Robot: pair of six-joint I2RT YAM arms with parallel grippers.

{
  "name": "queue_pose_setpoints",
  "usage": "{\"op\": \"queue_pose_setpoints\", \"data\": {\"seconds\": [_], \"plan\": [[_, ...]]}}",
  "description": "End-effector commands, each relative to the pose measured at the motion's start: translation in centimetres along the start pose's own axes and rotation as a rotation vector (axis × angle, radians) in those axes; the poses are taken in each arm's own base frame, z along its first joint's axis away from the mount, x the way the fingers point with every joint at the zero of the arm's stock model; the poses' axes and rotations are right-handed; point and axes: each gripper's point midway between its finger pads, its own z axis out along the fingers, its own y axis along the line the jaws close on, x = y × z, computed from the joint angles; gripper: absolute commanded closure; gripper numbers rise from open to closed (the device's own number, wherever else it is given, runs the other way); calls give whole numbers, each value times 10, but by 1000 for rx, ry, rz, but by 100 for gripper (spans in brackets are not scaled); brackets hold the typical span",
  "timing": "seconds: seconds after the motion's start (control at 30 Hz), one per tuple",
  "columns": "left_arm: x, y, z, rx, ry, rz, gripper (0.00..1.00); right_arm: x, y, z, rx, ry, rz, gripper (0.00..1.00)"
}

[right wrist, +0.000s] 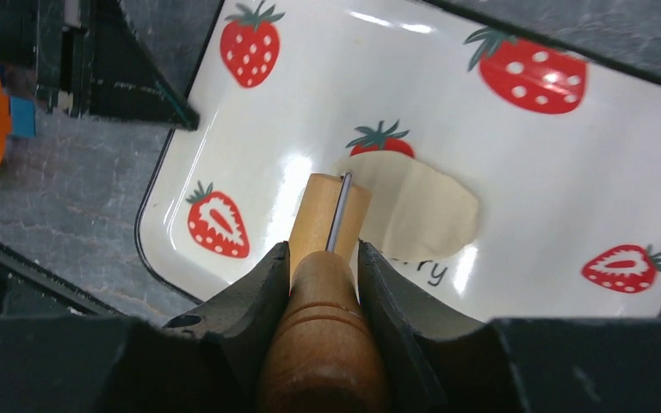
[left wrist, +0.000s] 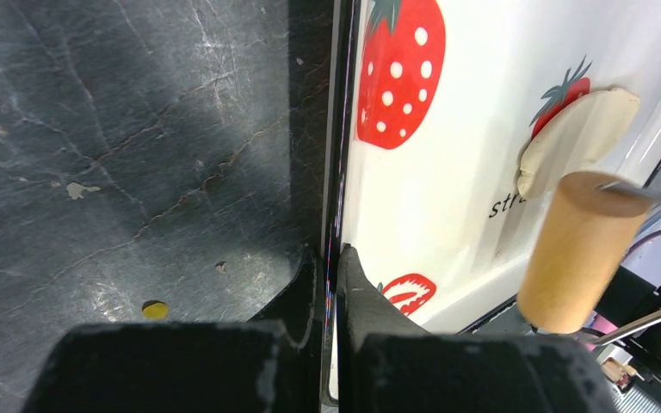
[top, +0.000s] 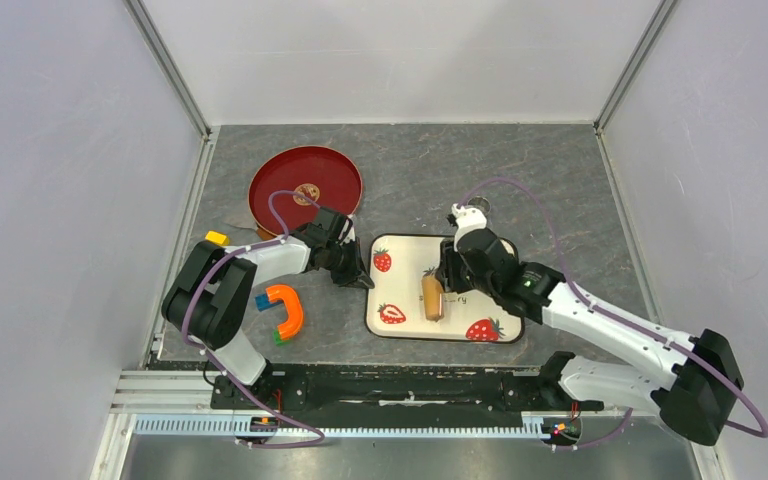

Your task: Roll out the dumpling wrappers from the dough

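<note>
The dough (right wrist: 422, 211) is flat, so I need to lift my right gripper, move across to the bare tabletop to its right in the top view, then go down and let go of the roller.
The dough (right wrist: 422, 211) is a flattened pale cream irregular sheet on the white strawberry tray (right wrist: 568, 172); it also shows in the left wrist view (left wrist: 577, 138). My right gripper (right wrist: 323, 258) is shut on the brown handle of the tan wooden roller (right wrist: 331, 215), whose drum is held in the air above the tray. In the top view the roller (top: 432, 298) is held up over the tray (top: 400, 290) by the right gripper (top: 450, 275). My left gripper (left wrist: 336, 258) is shut on the tray's left rim (top: 358, 277). No round wrapper discs are in view.
A red round plate (top: 305, 185) sits at the back left. A small metal ring (top: 477, 207) stands behind the tray. An orange curved toy (top: 285, 310) and a small yellow block (top: 217, 238) lie left of the tray, by the left arm.
</note>
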Motion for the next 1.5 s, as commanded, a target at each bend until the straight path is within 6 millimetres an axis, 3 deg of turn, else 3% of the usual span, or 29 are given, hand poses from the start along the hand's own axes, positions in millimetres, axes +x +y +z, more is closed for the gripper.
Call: {"op": "queue_pose_setpoints", "data": {"seconds": [0.0,0.1,0.3,0.53,0.9,1.1,1.23,1.47], "plan": [[39,71,16,-264,98,9,98,-57,-10,-17,41,-169,15,100],[39,71,16,-263,99,9,98,-62,-20,-12,59,-174,14,100],[39,71,16,-263,100,9,98,-50,-29,12,73,-118,-4,100],[40,71,16,-263,103,10,98,-12,-29,35,42,-13,-20,100],[40,71,16,-264,103,8,98,43,-47,43,91,118,-34,100],[40,72,16,-265,104,7,98,63,-37,48,76,163,-68,100],[40,71,16,-264,103,8,98,55,-24,47,31,132,-41,100],[40,71,16,-264,103,8,98,11,7,35,-72,38,25,100]]}}
